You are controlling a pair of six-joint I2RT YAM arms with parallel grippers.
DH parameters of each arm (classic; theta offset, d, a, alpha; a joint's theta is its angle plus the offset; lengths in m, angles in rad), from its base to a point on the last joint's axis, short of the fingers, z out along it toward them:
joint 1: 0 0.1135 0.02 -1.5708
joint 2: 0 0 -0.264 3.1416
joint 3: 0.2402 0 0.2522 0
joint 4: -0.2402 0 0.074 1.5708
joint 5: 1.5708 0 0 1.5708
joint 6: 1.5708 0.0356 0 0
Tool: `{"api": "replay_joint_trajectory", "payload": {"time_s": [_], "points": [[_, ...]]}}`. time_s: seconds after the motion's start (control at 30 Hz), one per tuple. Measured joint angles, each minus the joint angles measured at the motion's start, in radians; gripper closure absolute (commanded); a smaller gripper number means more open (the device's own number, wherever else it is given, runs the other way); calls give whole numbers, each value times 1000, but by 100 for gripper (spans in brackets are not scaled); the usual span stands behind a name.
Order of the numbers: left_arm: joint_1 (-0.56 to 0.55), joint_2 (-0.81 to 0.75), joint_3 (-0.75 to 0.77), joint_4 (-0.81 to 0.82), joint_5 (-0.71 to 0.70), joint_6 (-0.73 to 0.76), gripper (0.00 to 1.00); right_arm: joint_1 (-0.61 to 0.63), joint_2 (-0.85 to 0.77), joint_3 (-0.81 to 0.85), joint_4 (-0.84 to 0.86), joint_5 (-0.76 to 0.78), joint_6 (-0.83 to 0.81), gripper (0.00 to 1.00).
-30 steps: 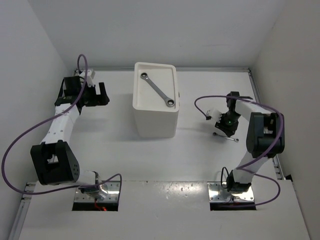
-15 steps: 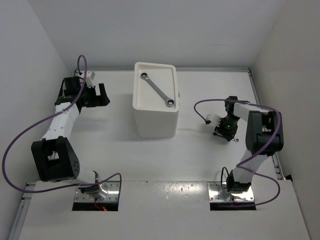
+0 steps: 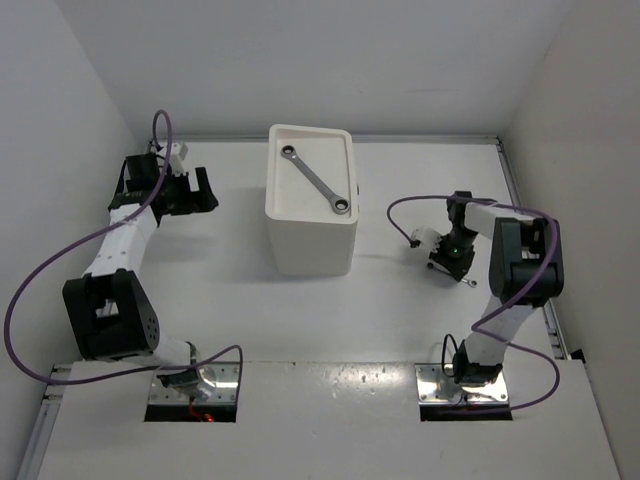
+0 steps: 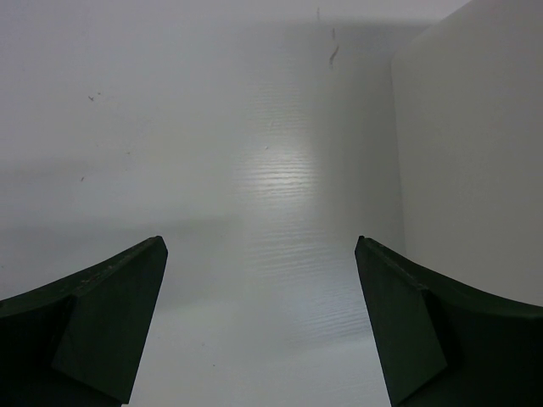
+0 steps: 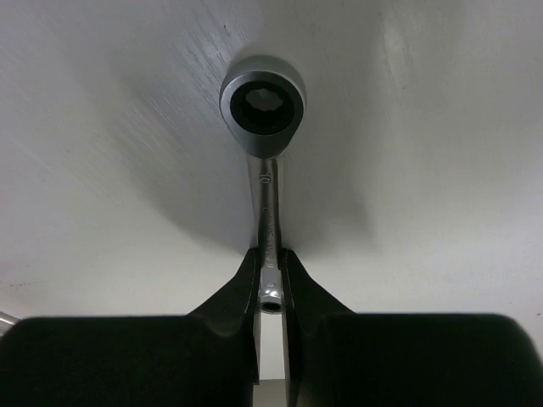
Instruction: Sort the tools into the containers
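Another wrench lies in the box's top tray [image 3: 328,163], so the robot's right gripper needs to rise next, move outward and to the left in the top view, and release its wrench there.
A tall white box [image 3: 310,235] stands mid-table, and one slim silver wrench [image 3: 316,180] lies diagonally in its top tray. My right gripper [image 3: 449,258] is low over the table at the right, shut on a second silver wrench [image 5: 265,161]. In the right wrist view the ring end points away and the shaft sits pinched between my fingertips [image 5: 246,275]. In the top view both of the wrench's ends [image 3: 467,281] show past the gripper. My left gripper [image 3: 204,188] is open and empty at the far left, its fingers [image 4: 110,314] wide apart over bare table. Pliers and scissors are out of view.
White walls enclose the table on the left, back and right. The box's side [image 4: 471,170] fills the right of the left wrist view. A purple cable [image 3: 405,205] loops from the right arm toward the box. The arm bases sit at the near edge.
My right gripper has dropped lower and shifted slightly toward the near side, closing on the wrench on the table. The left arm has barely moved.
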Motion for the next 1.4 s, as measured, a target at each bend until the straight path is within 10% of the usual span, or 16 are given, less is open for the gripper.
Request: {"api": "replay_joint_trajectory", "payload": {"time_s": [0.77, 1.1, 1.4], "points": [[0, 1, 0, 0, 20, -8, 0, -55, -79, 278, -189, -235, 84, 100], [2, 1, 0, 0, 34, -12, 0, -97, -65, 777, -359, -551, 297, 100], [2, 3, 0, 1, 45, -21, 0, 38, 10, 1121, -187, -803, 713, 100]]}}
